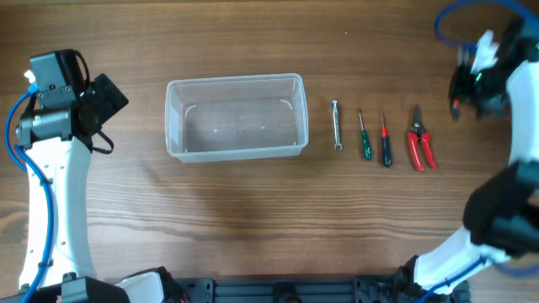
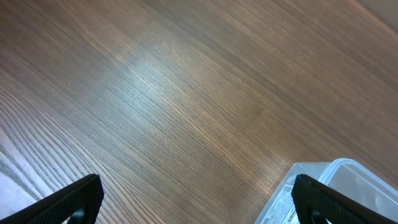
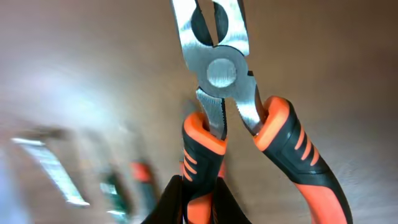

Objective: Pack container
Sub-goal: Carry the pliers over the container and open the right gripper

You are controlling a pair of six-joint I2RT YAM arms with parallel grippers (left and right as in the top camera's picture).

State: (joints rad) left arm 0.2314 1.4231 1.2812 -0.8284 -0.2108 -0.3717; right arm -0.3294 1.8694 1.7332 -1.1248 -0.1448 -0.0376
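Note:
My right gripper carries the pliers (image 1: 455,108) over the container's empty bottom next, below and to the left in the overhead view, then lowers and releases them there.
The clear plastic container (image 1: 234,81) stands empty at the table's middle; its corner shows in the left wrist view (image 2: 339,177). My left gripper (image 1: 111,94) (image 2: 199,202) is open and empty over bare wood to the left of it. My right gripper (image 1: 461,91) (image 3: 198,202) is at the far right, raised, and is shut on one handle of orange-and-black pliers (image 3: 219,73), whose steel jaws point away from it. In the overhead view, only a small red bit of these pliers (image 1: 455,108) shows under the gripper.
In a row to the right of the container lie a small wrench (image 1: 336,124), a green-handled screwdriver (image 1: 364,136), a red-and-black screwdriver (image 1: 386,141) and red-handled cutters (image 1: 421,141). They show blurred in the right wrist view.

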